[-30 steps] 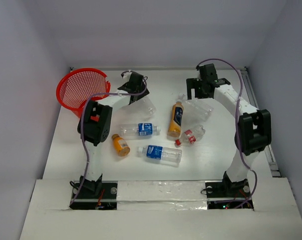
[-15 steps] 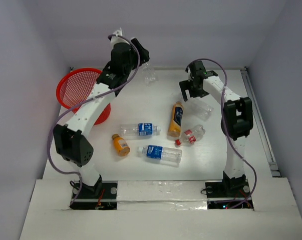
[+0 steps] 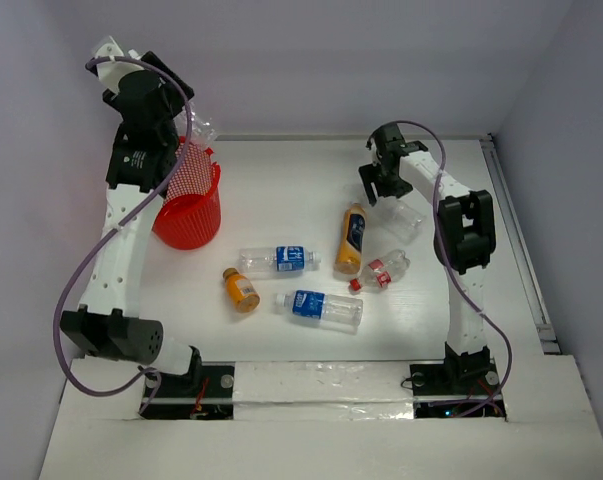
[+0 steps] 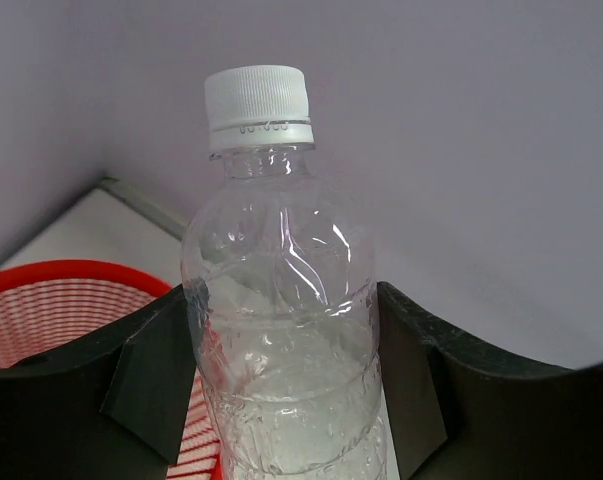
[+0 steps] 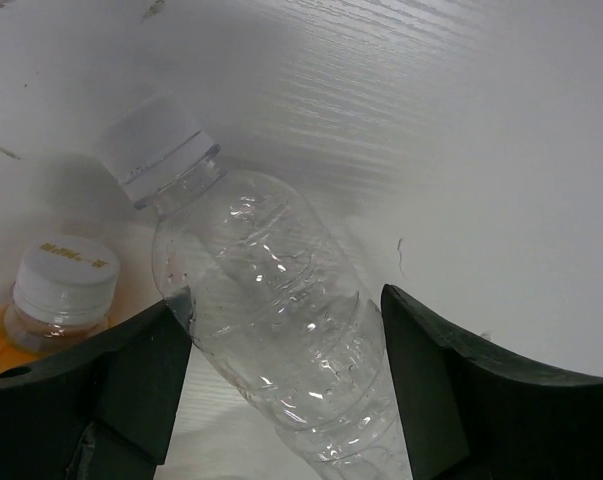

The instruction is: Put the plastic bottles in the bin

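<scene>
My left gripper holds the bottle, which still hangs beside the bin's opening. It should move back and down into the red bin's opening (image 3: 188, 180) (image 4: 66, 322) to let the bottle go.
My left gripper (image 3: 186, 125) is raised high and shut on a clear, unlabelled bottle (image 3: 207, 130) with a white cap, above the far rim of the red mesh bin (image 3: 186, 205). In the left wrist view the bottle (image 4: 276, 300) stands upright between the fingers (image 4: 146, 375), with the bin (image 4: 61, 310) below left. My right gripper (image 3: 384, 183) is shut on another clear bottle (image 3: 406, 217) lying on the table. In the right wrist view its fingers (image 5: 141, 380) straddle that bottle (image 5: 271, 320); both fingers touch it.
Several more bottles lie mid-table: a tall orange one (image 3: 351, 238), whose cap shows in the right wrist view (image 5: 61, 285), a red-labelled one (image 3: 383, 270), two blue-labelled ones (image 3: 279, 259) (image 3: 321, 306) and a small orange one (image 3: 241, 289). Walls close in on three sides.
My left arm has swung up and to the left, carrying the clear bottle from mid-table to above the bin. My right gripper has shifted slightly left and down over its clear bottle.
</scene>
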### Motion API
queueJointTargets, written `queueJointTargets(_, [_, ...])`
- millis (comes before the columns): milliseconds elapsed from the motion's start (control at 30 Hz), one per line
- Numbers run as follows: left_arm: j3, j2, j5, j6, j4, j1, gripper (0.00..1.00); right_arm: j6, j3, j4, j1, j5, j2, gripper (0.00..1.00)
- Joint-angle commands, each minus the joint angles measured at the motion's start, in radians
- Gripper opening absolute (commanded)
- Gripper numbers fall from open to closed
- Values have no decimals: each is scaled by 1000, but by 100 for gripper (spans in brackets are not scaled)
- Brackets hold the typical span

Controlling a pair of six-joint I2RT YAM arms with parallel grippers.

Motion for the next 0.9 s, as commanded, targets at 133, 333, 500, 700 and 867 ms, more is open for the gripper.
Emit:
queueJointTargets(133, [-75, 14, -228, 122, 5, 101, 54, 23, 5, 63, 9, 40, -32, 72])
queueJointTargets(333, [-240, -39, -334, 195, 181, 101, 53, 92, -43, 158, 9, 100, -90, 69])
queueJointTargets(500, [-435, -78, -381, 257, 327, 101, 53, 123, -95, 221, 9, 144, -159, 65])
queueJointTargets(700, [-579, -94, -426, 349, 480, 101, 55, 161, -138, 280, 0, 199, -261, 65])
queueJointTargets(867, [-612, -113, -376, 360, 542, 101, 68, 193, -172, 324, 0, 226, -381, 65])
